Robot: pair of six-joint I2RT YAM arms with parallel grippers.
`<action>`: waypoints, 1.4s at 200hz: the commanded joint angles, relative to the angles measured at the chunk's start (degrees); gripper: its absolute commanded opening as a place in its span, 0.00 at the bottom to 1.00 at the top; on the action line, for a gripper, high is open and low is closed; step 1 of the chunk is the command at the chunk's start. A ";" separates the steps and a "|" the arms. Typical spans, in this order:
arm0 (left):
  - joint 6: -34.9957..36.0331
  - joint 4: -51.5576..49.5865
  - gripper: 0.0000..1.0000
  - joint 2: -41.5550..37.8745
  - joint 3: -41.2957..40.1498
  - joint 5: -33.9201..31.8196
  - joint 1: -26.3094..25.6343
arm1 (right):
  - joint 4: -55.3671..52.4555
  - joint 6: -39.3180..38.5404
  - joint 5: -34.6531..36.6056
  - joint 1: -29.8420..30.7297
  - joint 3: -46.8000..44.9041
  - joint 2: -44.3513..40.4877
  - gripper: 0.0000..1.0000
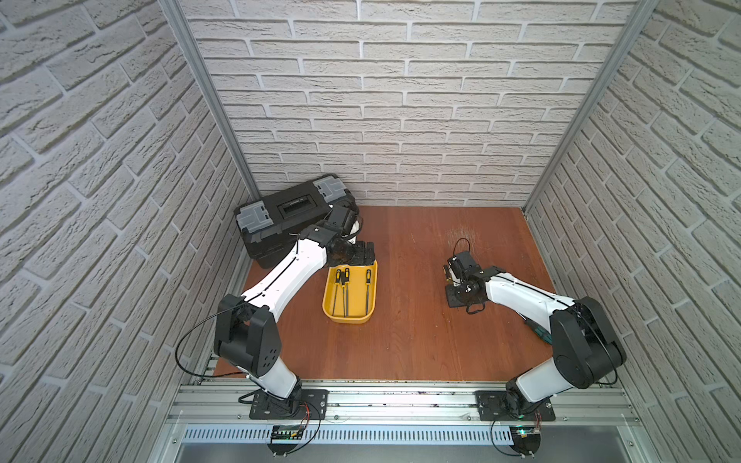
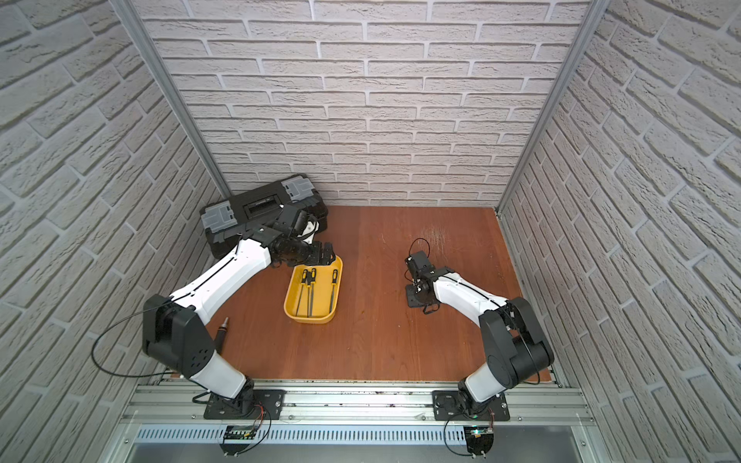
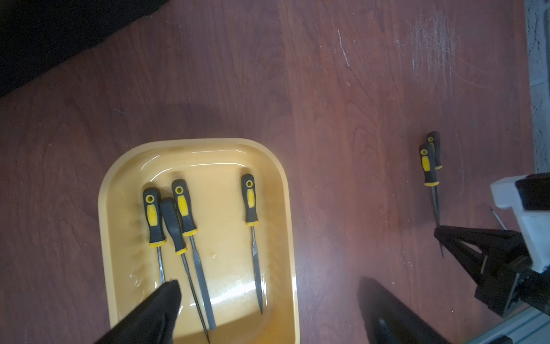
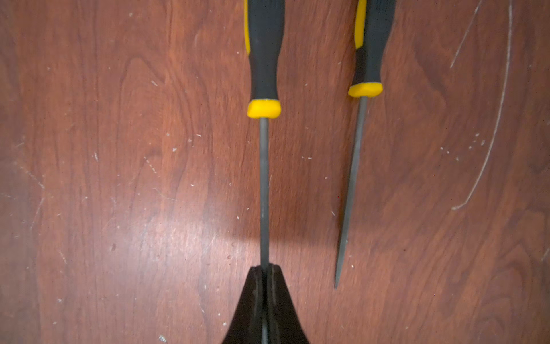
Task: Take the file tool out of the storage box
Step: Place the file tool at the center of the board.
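The file tool's body goes down in my right gripper next and is released upon the bare wood just below it, clear beside the second file tool.
The yellow storage box [image 1: 349, 319] sits left of the table's middle, its rim [image 3: 193, 144] plain in the left wrist view. Several black-and-yellow file tools lie in it, a close group [image 3: 184, 208] and one apart [image 3: 250, 199]. My left gripper [image 1: 363, 256] hovers over the box's far end, open and empty [image 3: 268, 287]. On the right, my right gripper [image 4: 265, 269] is shut on the metal shaft of a file tool [image 4: 263, 178], low over the table. A second file tool [image 4: 369, 44] lies beside it on the wood.
A large black toolbox [image 1: 292, 216] with grey latches stands at the back left, close behind my left wrist. A teal-handled tool [image 1: 537, 328] lies under my right arm. A dark tool [image 2: 220, 332] lies by my left arm's base. Brick walls close three sides.
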 commanded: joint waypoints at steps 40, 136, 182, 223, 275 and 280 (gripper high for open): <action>-0.50 -0.78 0.99 1.25 0.16 -2.45 -0.82 | 1.84 0.44 0.67 -0.76 1.70 2.15 0.03; -0.95 -0.90 0.98 3.21 -0.63 -5.70 -2.23 | 2.69 1.93 0.89 -0.89 1.46 5.23 0.03; -1.21 -0.18 0.98 5.13 -1.56 -8.26 -3.43 | 3.64 2.50 0.36 -0.91 0.39 5.73 0.03; -1.90 1.10 0.99 7.82 -2.48 -9.80 -4.15 | 4.12 2.68 0.08 -0.87 -0.28 5.91 0.10; -2.17 1.84 0.98 10.19 -2.57 -10.97 -4.33 | 4.41 2.90 0.09 -0.92 -1.28 5.75 0.18; -2.11 1.93 0.98 10.28 -2.64 -11.08 -4.29 | 4.47 2.90 0.02 -0.94 -1.34 5.68 0.19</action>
